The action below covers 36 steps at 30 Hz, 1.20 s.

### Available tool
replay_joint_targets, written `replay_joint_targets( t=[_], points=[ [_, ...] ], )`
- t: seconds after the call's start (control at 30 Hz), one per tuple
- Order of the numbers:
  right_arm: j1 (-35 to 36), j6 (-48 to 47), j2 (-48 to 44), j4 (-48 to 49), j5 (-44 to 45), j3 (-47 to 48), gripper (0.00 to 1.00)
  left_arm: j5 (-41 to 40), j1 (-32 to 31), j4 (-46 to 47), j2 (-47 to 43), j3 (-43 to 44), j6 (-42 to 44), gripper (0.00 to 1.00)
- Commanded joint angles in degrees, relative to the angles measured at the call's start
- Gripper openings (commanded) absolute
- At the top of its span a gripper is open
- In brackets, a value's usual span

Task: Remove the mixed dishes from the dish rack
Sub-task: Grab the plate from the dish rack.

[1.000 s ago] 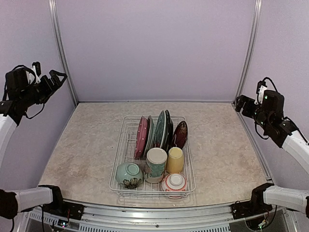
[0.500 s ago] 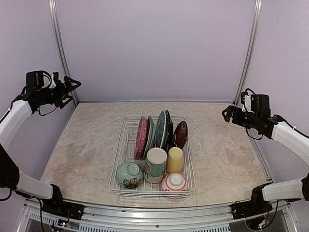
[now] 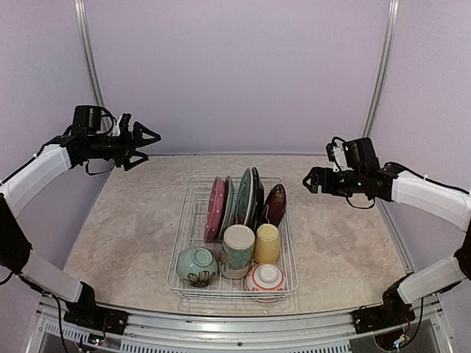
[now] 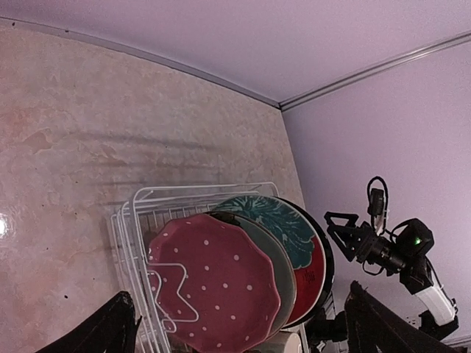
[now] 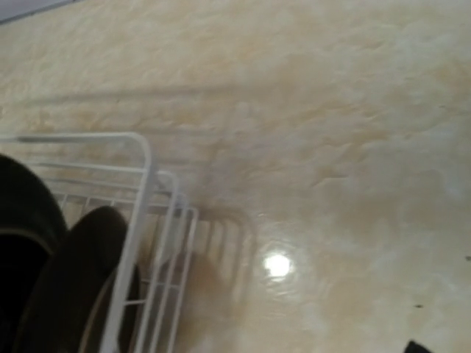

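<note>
My left gripper goes down and to the right in the top view onto the pink plate's upper rim point(image 3: 219, 182) point(image 4: 274, 289) next, since it stands exposed below on that side.
The white wire dish rack point(image 3: 179, 243) stands mid-table. Its back slots hold a pink dotted plate point(image 3: 215, 208), a teal plate point(image 3: 245, 195) and a dark red plate point(image 3: 275, 204) on edge. In front are a tall teal-and-cream patterned mug point(image 3: 238, 250), a yellow cup point(image 3: 267, 243), a pale-green bowl point(image 3: 196, 265) and a red-and-white bowl point(image 3: 266, 278). My left gripper point(image 3: 147, 140) is open, in the air left of and behind the rack. Its fingers point(image 4: 114, 331) frame the pink plate point(image 4: 213, 287). My right gripper point(image 3: 309, 180) is open, in the air right of the rack. The rack's corner point(image 5: 143, 184) shows blurred in the right wrist view.
Lilac walls close the back and both sides, with metal posts point(image 3: 94, 88) in the back corners. Beige stone-patterned tabletop point(image 3: 125, 220) lies left, right and behind the rack. The arm bases sit at the near edge.
Both arms have swung inward from the side walls towards the rack, the left gripper moving right and the right gripper moving left. The dishes have not moved.
</note>
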Motion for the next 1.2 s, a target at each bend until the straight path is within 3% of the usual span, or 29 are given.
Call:
replay_joint_targets(
  t=[0.0,0.3,0.5,0.67,1.17],
  points=[
    [2.46,2.2,1.95,-3.27,4.18,2.08,0.97,0.65,-5.37,-2.76,0.58,2.42,2.18,0.91],
    [2.62,3.14,1.81,-2.88,2.9,2.33,0.99,3.16,-16.34,-4.12,5.28,3.64,2.96,0.73],
    [2.6,3.17,1.6,-1.53,0.5,2.17,1.0,6.95,-20.36,-2.45,9.03,3.54,1.7,0.56],
    [2.68,3.16,1.52,-1.04,0.18,1.69,1.0,10.75,-22.2,1.51,11.94,2.4,-1.19,0.51],
    [2.85,4.05,-1.38,-0.95,0.9,-1.03,1.0,1.08,-27.21,-1.89,17.06,3.23,0.47,0.32]
  ],
)
